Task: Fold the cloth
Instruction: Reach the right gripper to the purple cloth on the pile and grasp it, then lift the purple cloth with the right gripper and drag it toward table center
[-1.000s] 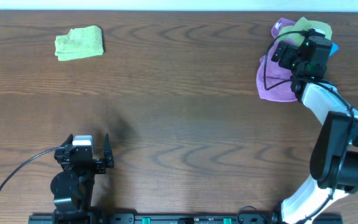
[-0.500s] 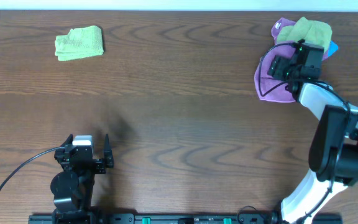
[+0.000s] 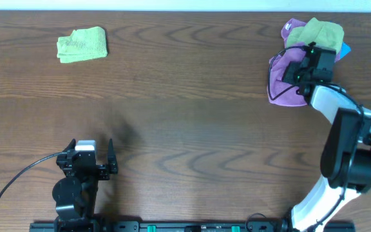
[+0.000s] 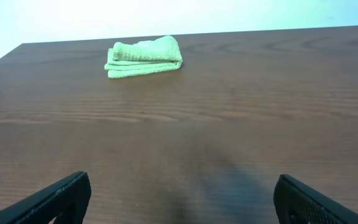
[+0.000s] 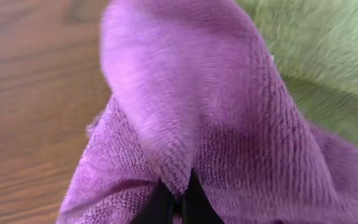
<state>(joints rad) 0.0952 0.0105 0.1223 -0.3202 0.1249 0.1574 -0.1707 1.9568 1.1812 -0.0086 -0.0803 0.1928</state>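
The right gripper lifts the fold off the heap next. It carries it and tosses it from well above onto bare wood in the middle of the table [image 3: 192, 108], left in the overhead view.
A crumpled purple cloth [image 3: 282, 80] lies at the far right of the table, in a heap with a green cloth [image 3: 317, 31] behind it. My right gripper [image 3: 293, 72] sits on the heap, shut on a pinched fold of the purple cloth [image 5: 185, 112]; in the right wrist view its dark fingertips [image 5: 194, 199] meet with the fabric caught between them. My left gripper [image 3: 102, 166] rests near the front left edge, open and empty, its fingers [image 4: 55, 199] wide apart over bare wood.
A folded light-green cloth [image 3: 82, 44] lies at the far left, also seen ahead in the left wrist view as the folded cloth [image 4: 143, 56]. A bit of blue [image 3: 345, 49] shows at the right of the heap. Brown wooden table [image 3: 185, 116].
My right gripper has shifted slightly toward the front left over the heap and closed on the purple cloth, bunching it. The left arm has not moved.
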